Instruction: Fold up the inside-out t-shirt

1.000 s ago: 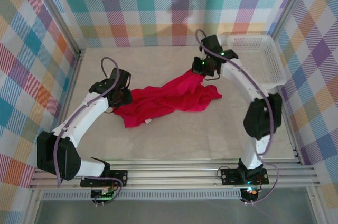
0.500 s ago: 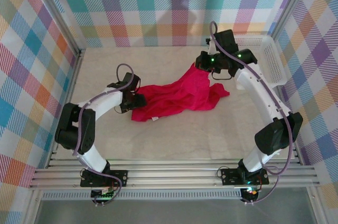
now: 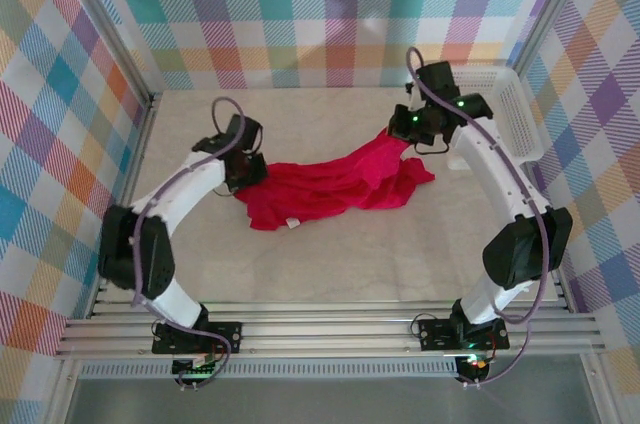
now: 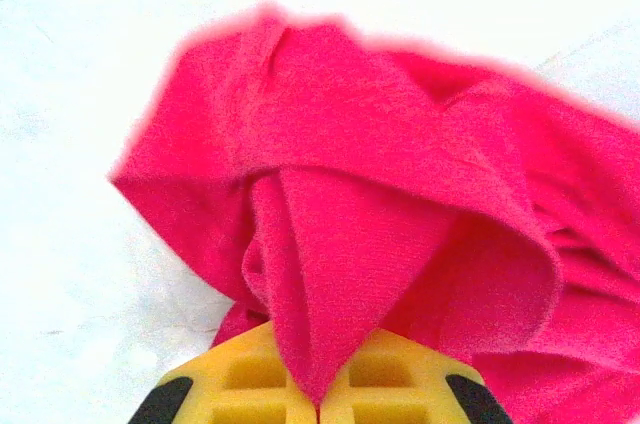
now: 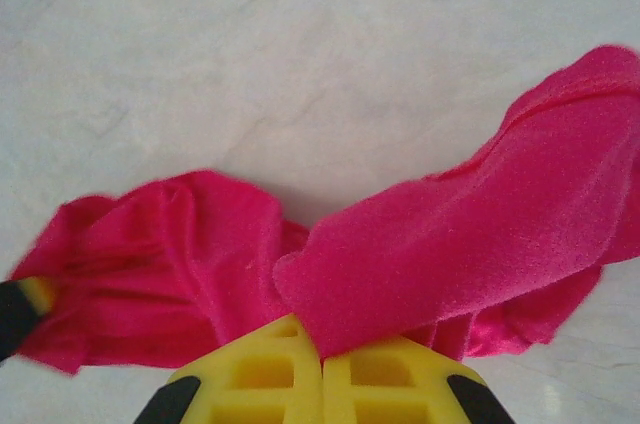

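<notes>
The cloth between my grippers sags crumpled, so next my right gripper will rise, draw the shirt's end away from my left gripper, lower it partway toward the tabletop and let it drop.
The inside-out t-shirt [image 3: 330,184] is a crumpled bright red heap stretched across the middle of the table. My left gripper [image 3: 246,172] is at its left end, shut on a fold of the red fabric [image 4: 330,274] that runs down between the yellow fingers [image 4: 240,384]. My right gripper [image 3: 405,129] holds the shirt's far right end lifted off the table, shut on a thin flap of cloth [image 5: 450,244] pinched between its yellow fingers [image 5: 400,384]. The shirt sags between the two grips, and a small white tag [image 3: 290,223] shows at its near edge.
A white mesh basket [image 3: 490,109] stands at the back right, just behind the right arm. Checkered walls close in the table [image 3: 330,264] on three sides. A metal rail [image 3: 330,329] runs along the near edge.
The left gripper moved back and closed on the shirt's left end. The right gripper shifted right with its end, drawing the shirt out longer.
</notes>
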You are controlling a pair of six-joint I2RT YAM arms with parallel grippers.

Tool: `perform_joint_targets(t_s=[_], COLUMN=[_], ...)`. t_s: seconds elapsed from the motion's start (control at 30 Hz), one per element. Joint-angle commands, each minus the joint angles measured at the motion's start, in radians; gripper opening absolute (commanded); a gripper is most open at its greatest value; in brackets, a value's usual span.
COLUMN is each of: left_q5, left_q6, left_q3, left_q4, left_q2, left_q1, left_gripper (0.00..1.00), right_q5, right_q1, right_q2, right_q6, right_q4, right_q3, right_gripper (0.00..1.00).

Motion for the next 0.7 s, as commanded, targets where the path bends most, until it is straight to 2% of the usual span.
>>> perform_joint_targets(t_s=[0.0,0.17,0.3,0.47,0.67], left_q5=[-0.14,-0.245,-0.283,-0.111,0.016], left_q6=[0.037,0.045,0.083,0.086,0.037], left_q3=[0.154,0.271,0.262,0.174,-0.101], left_q4=[-0.141,-0.159,-0.09,-0.064,0.048], left_q2=[-0.189,-0.394,-0.545,-0.555,-0.507], left_q1=[0.037,0.089,0.099,0.099,0.098], left_gripper=[0.0,0.0,0.0,0.0,0.0], right_q5=[0.029,0.058,0.056,0.046,-0.006], right_q1=[-0.042,-0.057,-0.057,-0.057,-0.057], right_q2=[-0.04,-0.127,-0.209,-0.244,-0.196], right_q6=[-0.039,-0.071,-0.084,-0.081,-0.067], right_q4=[-0.054,-0.103,-0.116,-0.116,-0.098], right_q3=[0.138,0.245,0.247,0.203,0.08], right_gripper=[0.0,0.0,0.0,0.0,0.01])
